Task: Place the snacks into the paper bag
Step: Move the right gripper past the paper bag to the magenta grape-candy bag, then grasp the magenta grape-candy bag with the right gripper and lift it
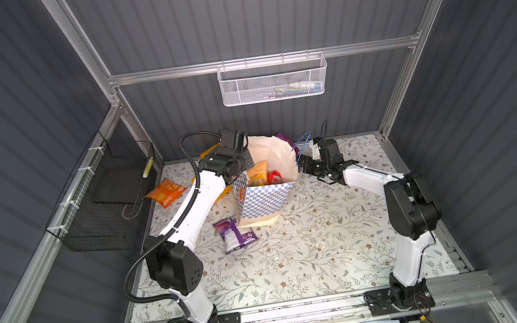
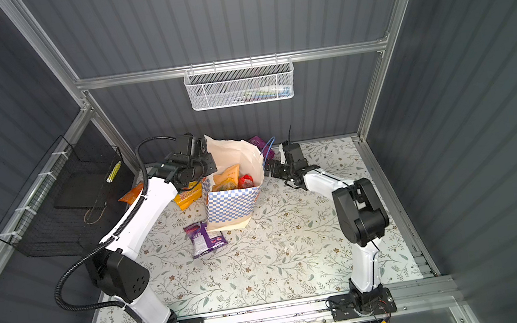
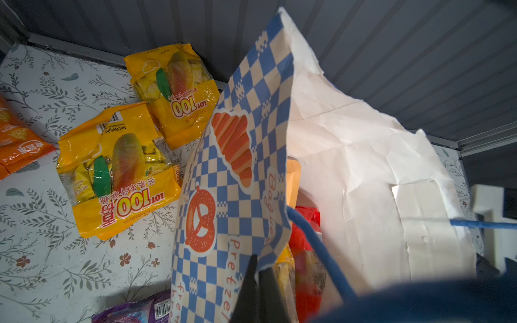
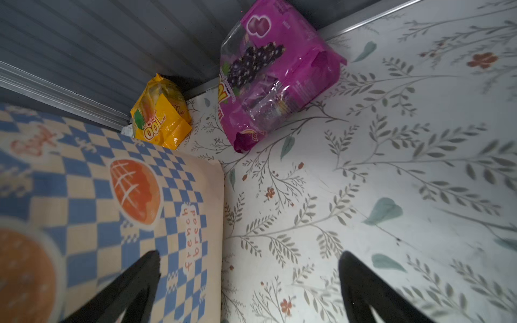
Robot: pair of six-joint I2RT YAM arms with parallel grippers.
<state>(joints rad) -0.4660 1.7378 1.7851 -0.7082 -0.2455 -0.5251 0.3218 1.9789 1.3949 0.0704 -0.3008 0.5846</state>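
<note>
The magenta packet near the back wall [image 2: 263,147] lies beyond the open fingers of the right gripper, so this gripper will reach outward beside the bag [image 2: 232,203] next and close on the packet.
The checkered paper bag [image 1: 265,198] [image 2: 232,203] stands open at the back middle of the table. My left gripper [image 3: 258,265] is shut on its left rim. Inside show a tan pouch [image 1: 260,169], a red packet [image 1: 274,177] [image 3: 303,237] and a yellow one [image 1: 256,181]. Two yellow packets [image 3: 120,170] [image 3: 176,92] lie left of the bag. An orange packet [image 1: 166,193] lies farther left, a purple packet [image 1: 234,235] in front, and a magenta packet [image 4: 274,75] behind. My right gripper [image 4: 249,257] [image 1: 301,163] is open beside the bag's right wall, holding nothing.
A white mesh basket [image 1: 273,80] hangs on the back wall. A black wire basket [image 1: 109,195] is fixed to the left rail. The bag's blue cord handle [image 1: 303,139] sticks up near my right gripper. The back wall is close behind the bag.
</note>
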